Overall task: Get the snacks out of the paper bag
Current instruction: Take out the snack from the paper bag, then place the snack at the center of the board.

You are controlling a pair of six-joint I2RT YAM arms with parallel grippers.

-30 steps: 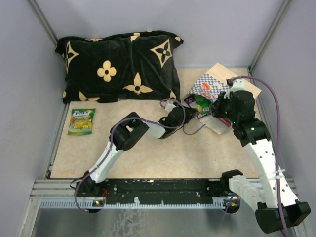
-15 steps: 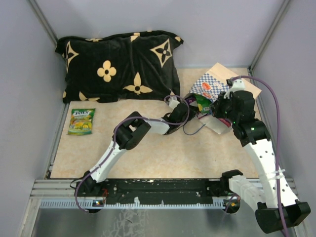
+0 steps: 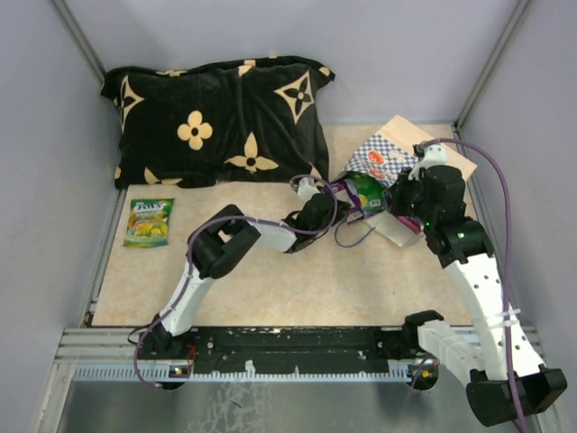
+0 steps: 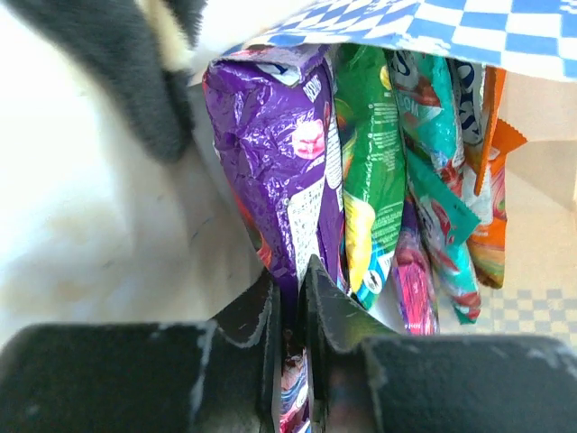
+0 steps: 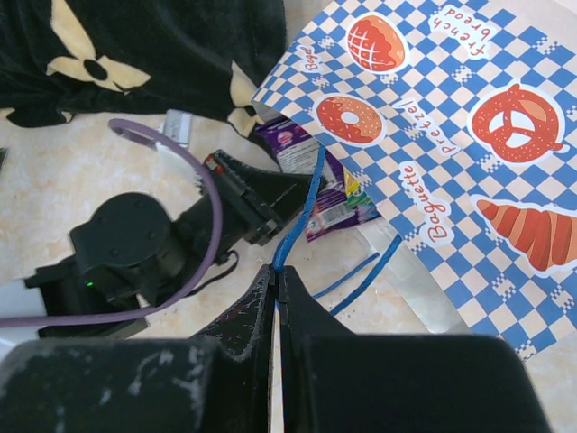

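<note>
I need to move my left gripper to the left in the top view next, onto clear tabletop (image 3: 192, 216) beside the green packet, and let go of the purple packet there.
The paper bag (image 3: 383, 158) lies on its side at the back right, its mouth facing left; it also shows in the right wrist view (image 5: 451, 135). My left gripper (image 4: 293, 289) is at the mouth (image 3: 335, 194), shut on the lower edge of a purple packet (image 4: 270, 135) that sticks partly out of the bag (image 5: 311, 171). Green (image 4: 370, 144), teal (image 4: 433, 108), magenta (image 4: 415, 271) and orange (image 4: 494, 225) packets stand inside. My right gripper (image 5: 277, 281) is shut on the bag's blue cord handle (image 5: 302, 212). One green packet (image 3: 149, 221) lies on the table at the left.
A black cushion with tan flowers (image 3: 216, 122) lies across the back, its right corner close to the bag mouth. Grey walls enclose the tabletop on three sides. The left arm's purple cable (image 5: 203, 234) loops near the bag's handles.
My left gripper reached to the bag mouth, then drew back a little leftward with the purple packet, which now shows further out. The right arm has stayed in place.
</note>
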